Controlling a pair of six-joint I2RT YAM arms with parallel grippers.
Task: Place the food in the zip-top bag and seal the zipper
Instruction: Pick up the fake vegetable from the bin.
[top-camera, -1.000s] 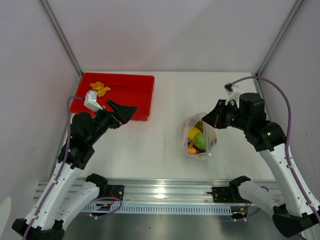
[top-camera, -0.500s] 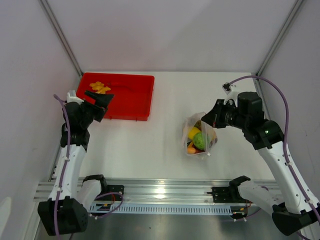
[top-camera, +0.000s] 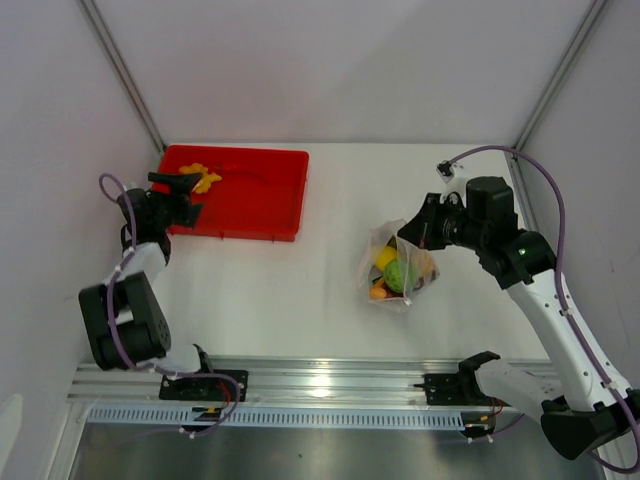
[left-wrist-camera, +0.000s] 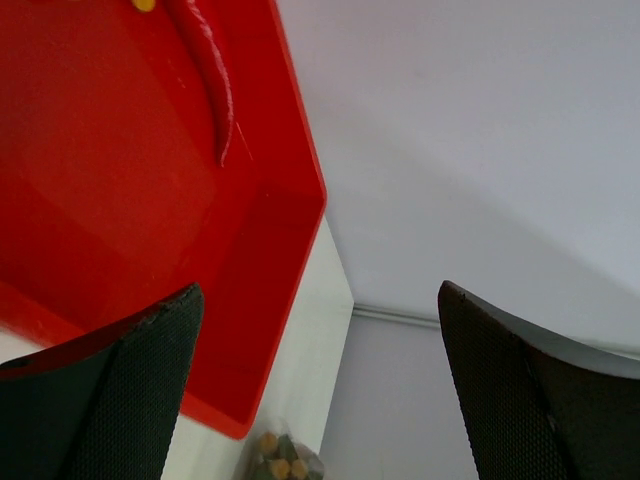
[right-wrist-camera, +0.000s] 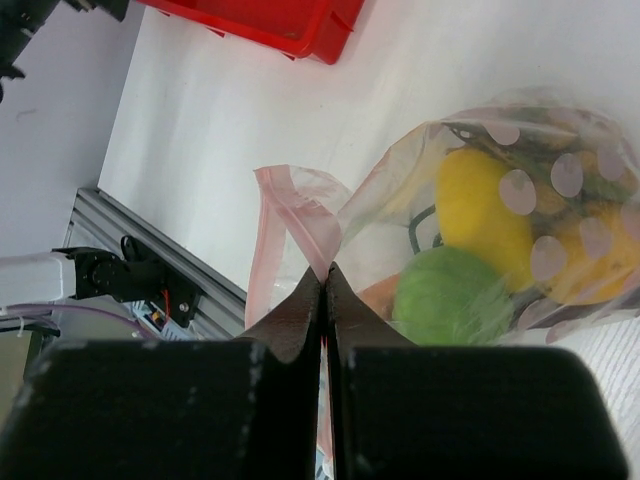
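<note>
My left gripper needs to tilt down next and lower outward onto the orange-yellow end beside the chili, because that unbagged food is below and outward of it.
The zip-top bag (top-camera: 398, 272) lies on the white table right of centre, with a yellow lemon (right-wrist-camera: 480, 205), a green lime (right-wrist-camera: 450, 295) and an orange piece (right-wrist-camera: 375, 295) of the food inside. My right gripper (top-camera: 410, 232) (right-wrist-camera: 323, 270) is shut on the bag's pink zipper (right-wrist-camera: 275, 215), and the mouth gapes to its left. Orange-yellow food pieces (top-camera: 200, 178) and a red chili (left-wrist-camera: 210, 70) rest in the red tray (top-camera: 250, 195). Over the tray's left end my left gripper (top-camera: 185, 195) (left-wrist-camera: 320, 380) stands open and holds nothing.
The red tray (left-wrist-camera: 120, 200) sits at the back left of the table. An aluminium rail (top-camera: 320, 385) runs along the near edge. Grey walls close in at the back and on both sides.
My left arm has folded back to the left, carrying its open gripper from the tray's front edge to its left end. My right gripper has shifted slightly left with the bag's mouth.
</note>
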